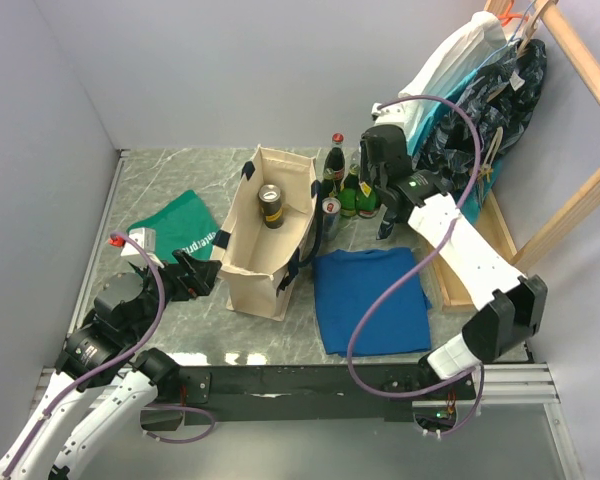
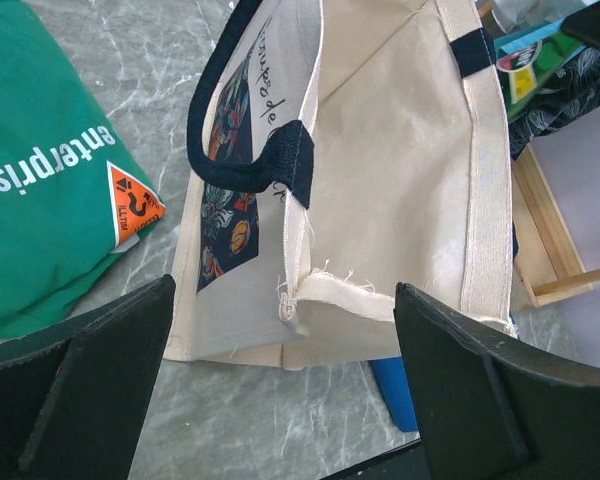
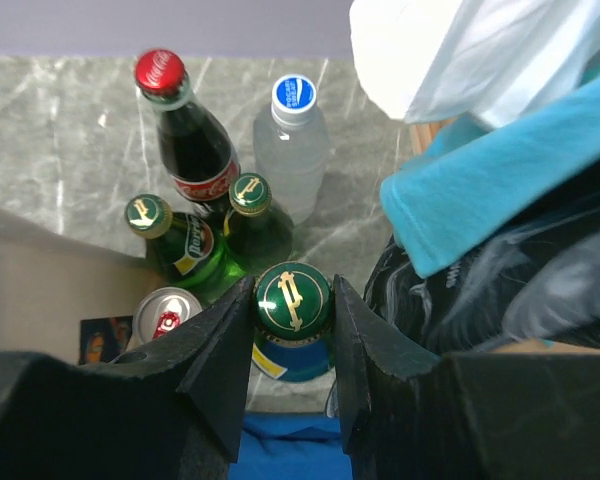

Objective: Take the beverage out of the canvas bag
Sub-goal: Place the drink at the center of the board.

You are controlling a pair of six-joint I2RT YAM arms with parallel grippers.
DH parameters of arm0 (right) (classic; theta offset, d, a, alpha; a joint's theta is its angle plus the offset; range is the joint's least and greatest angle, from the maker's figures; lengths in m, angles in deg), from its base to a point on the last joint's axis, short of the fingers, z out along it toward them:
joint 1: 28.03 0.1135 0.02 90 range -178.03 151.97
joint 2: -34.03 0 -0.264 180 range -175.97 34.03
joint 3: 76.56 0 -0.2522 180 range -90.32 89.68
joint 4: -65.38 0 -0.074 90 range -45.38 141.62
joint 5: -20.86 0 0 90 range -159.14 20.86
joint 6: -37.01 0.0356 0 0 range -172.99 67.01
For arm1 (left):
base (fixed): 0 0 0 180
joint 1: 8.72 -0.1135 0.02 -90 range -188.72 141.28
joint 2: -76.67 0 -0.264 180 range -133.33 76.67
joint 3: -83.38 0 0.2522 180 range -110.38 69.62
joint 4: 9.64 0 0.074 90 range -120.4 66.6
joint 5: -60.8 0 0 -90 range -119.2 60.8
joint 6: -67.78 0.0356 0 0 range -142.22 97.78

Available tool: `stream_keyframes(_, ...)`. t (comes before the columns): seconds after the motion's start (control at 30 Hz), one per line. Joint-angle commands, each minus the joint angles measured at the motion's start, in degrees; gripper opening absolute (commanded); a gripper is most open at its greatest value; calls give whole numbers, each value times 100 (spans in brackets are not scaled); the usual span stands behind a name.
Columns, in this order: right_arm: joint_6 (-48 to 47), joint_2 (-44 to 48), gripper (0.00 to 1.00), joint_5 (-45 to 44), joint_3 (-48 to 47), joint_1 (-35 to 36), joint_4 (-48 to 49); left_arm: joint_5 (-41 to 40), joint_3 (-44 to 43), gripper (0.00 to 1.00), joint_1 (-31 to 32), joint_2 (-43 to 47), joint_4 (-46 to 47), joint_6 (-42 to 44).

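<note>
My right gripper should next move the green bottle left in the top view, over bare tabletop by the silver can, then lower and release it.
The cream canvas bag [image 1: 242,282] with navy handles stands upright and open mid-table. A dark can [image 1: 271,206] stands inside it. My right gripper [image 3: 293,290] is shut on the green, gold-marked cap of a green bottle [image 3: 293,300], a beverage held outside the bag to its right, beside the other bottles. In the top view this gripper [image 1: 370,200] is over the bottle cluster. My left gripper [image 2: 285,290] is open at the bag's near corner, and the canvas bag [image 2: 400,200] sits just beyond its fingers. In the top view the left gripper [image 1: 202,270] is left of the bag.
A cola bottle [image 3: 195,150], a clear water bottle [image 3: 292,150], two green bottles [image 3: 185,240] and a silver can [image 3: 165,315] stand to the right of the bag. A green cloth [image 1: 180,230] lies left, a blue cloth [image 1: 370,295] right. Clothes hang on a wooden rack [image 1: 570,190].
</note>
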Motion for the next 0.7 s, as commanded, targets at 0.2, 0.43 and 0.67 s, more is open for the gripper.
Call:
stream_keyframes(0.2,130,-261,0,-147,-186,-143,1064,9,-82,96,-24,-82,214,102)
stream_keyframes(0.43,218,-262,0,-139,226,-134,1414,8,-82,96,-41,-91,214,94)
stream_keyframes(0.67,315,-130,0,-103,973,-143,2179,44,-73,96,-50,-118,223,111)
